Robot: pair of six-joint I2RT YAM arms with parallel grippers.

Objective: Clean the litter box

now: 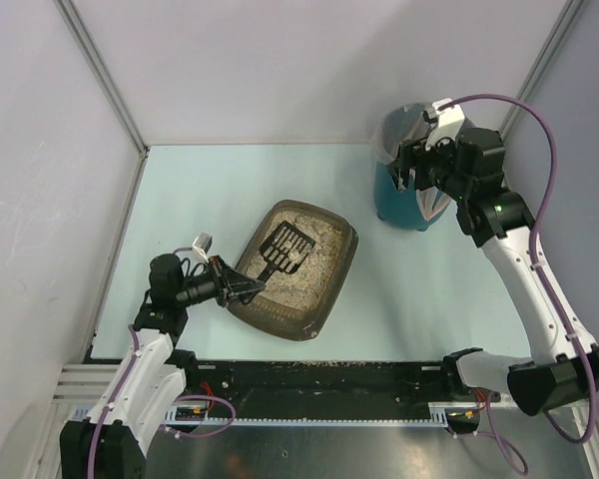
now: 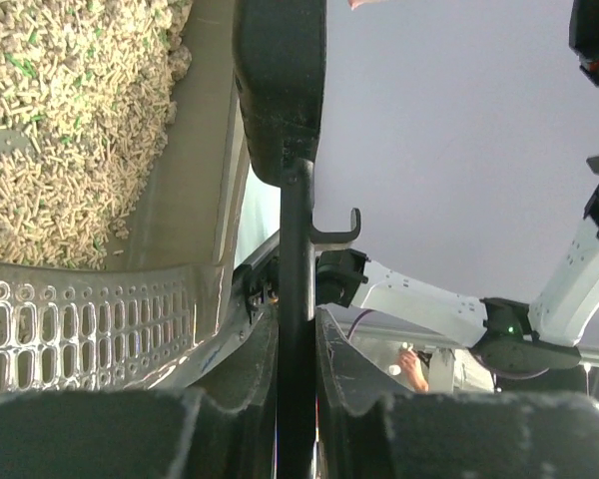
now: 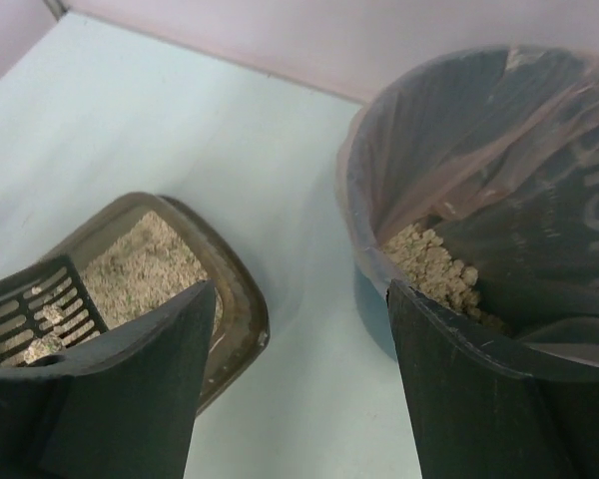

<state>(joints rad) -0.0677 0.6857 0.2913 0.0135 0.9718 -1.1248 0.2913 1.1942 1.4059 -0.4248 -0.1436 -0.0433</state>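
Observation:
The bin's lined rim (image 1: 384, 163) (image 3: 365, 244) facing the litter box is below, and its upright edge fits between my right gripper's open fingers, which I will next lower around it.
The litter box (image 1: 314, 299) is a dark brown tray of beige litter lying slantwise at mid-table. A black slotted scoop (image 1: 286, 247) is held up above the litter with a few clumps on its grid. Its handle runs down-left into my left gripper (image 1: 244, 289), which is shut on it. In the left wrist view the thin black handle (image 2: 297, 230) stands pinched between the fingers, at my left gripper (image 2: 297, 349), with the litter box (image 2: 195, 150) on the left. My right gripper (image 1: 411, 172) hangs open and holds nothing at the bin's left rim; in the right wrist view, my right gripper (image 3: 299, 329) sits between litter box (image 3: 242, 309) and bin.
A teal round bin (image 1: 397, 208) with a clear liner stands at the back right; beige pellets (image 3: 431, 264) lie inside the bin (image 3: 459, 130). Walls close the table at the back and on both sides. A black rail (image 1: 329, 384) runs along the near edge.

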